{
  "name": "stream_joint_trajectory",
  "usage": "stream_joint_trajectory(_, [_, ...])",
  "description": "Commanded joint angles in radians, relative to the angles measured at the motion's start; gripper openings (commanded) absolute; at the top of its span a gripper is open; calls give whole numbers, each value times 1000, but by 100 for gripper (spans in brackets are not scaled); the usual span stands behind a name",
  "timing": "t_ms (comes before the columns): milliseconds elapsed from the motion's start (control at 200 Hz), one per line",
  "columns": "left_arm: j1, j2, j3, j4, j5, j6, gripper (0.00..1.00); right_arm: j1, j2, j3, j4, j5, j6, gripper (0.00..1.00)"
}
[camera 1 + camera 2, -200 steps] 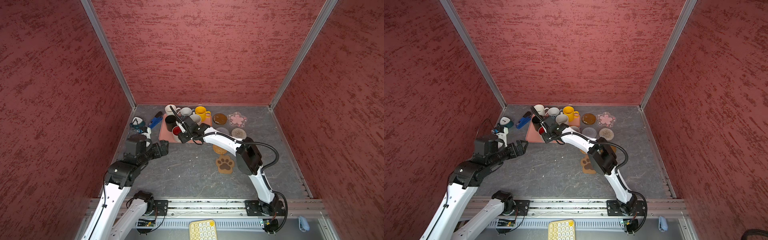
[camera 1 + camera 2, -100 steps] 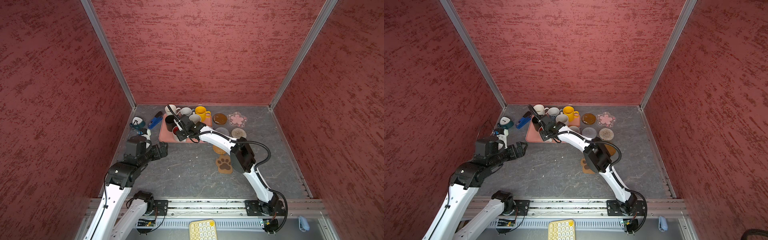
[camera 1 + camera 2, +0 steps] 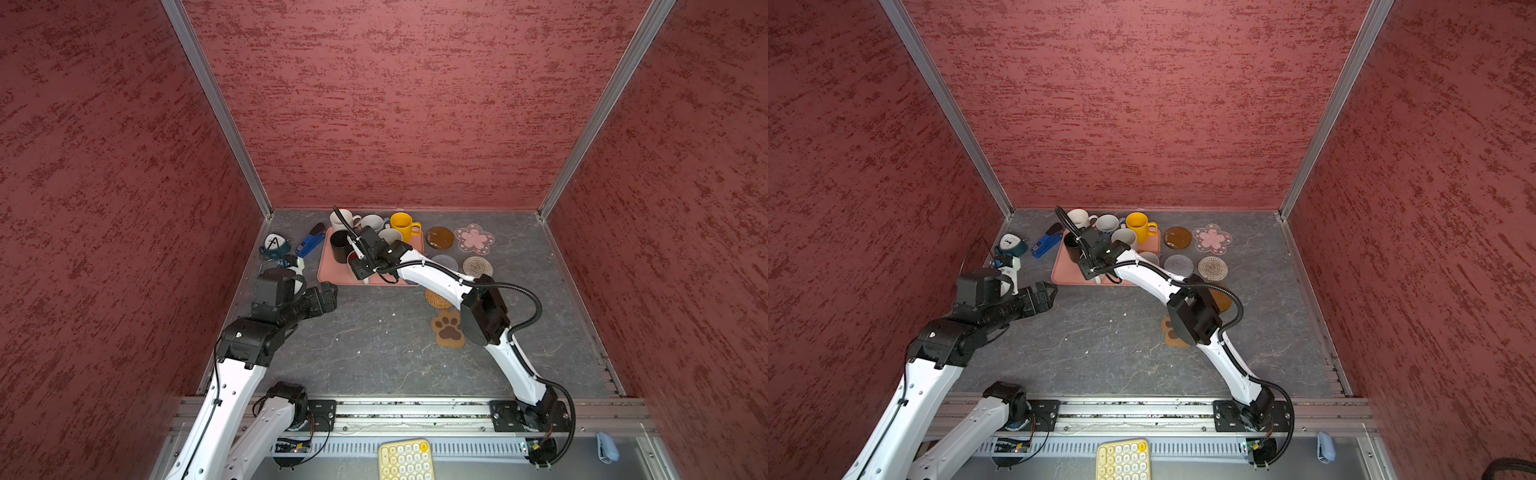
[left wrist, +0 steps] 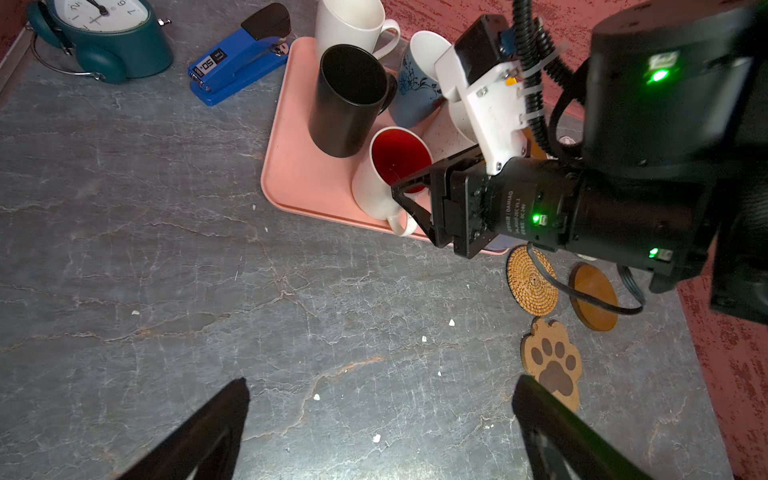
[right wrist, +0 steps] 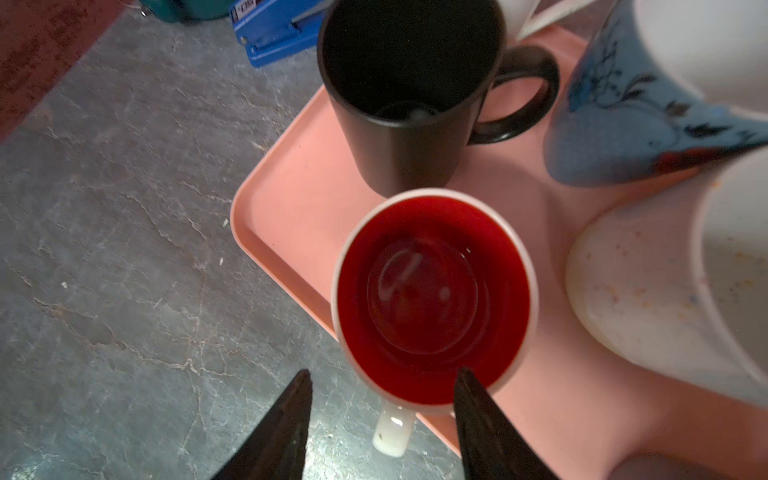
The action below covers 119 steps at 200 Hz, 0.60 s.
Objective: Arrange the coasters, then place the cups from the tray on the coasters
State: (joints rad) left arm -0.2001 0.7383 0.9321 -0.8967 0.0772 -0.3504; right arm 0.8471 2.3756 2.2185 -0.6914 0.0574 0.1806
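Note:
The handle of the white cup (image 3: 365, 281) (image 5: 393, 432) with the red inside is below, between my open fingers. My right gripper should move down around that handle next and close.
On the salmon tray (image 3: 328, 275) stand several cups: black (image 3: 340, 245), plain white (image 3: 343, 218), light blue (image 3: 372, 222), yellow (image 3: 402, 224) and speckled white (image 3: 390, 236). My right gripper (image 5: 382, 374) hovers open over the white cup with the red inside (image 5: 432, 291) at the tray's near left. One finger is over its rim, the other over the table, with the handle (image 5: 392, 432) between them. Coasters lie right of the tray: amber disc (image 3: 439, 237), pink flower (image 3: 474, 239), grey crochet (image 3: 444, 262), beige woven (image 3: 477, 267), tan rattan (image 3: 436, 298), paw-print (image 3: 446, 328), a second amber disc (image 4: 592, 297). My left gripper (image 4: 380, 384) is open and empty.
A teal alarm clock (image 3: 274, 245) and a blue stapler (image 3: 309, 243) lie left of the tray by the left wall. A pale yellow keypad (image 3: 405, 459) sits beyond the front rail. Red walls close three sides. My right arm spans the rattan coaster.
My right arm has shifted a little to the left, over the red-inside cup, and its jaws have widened slightly. The left arm has barely moved.

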Motion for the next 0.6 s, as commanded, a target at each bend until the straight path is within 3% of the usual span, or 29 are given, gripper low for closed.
stream_joint_trajectory(0, [8,-10,-3,24,16,4,100,-3,4,55,-47,30,-14,57])
stream_joint_trajectory(591, [25,-33,-27,24,42,-7,100,6,-39,-115,10,56,174,60])
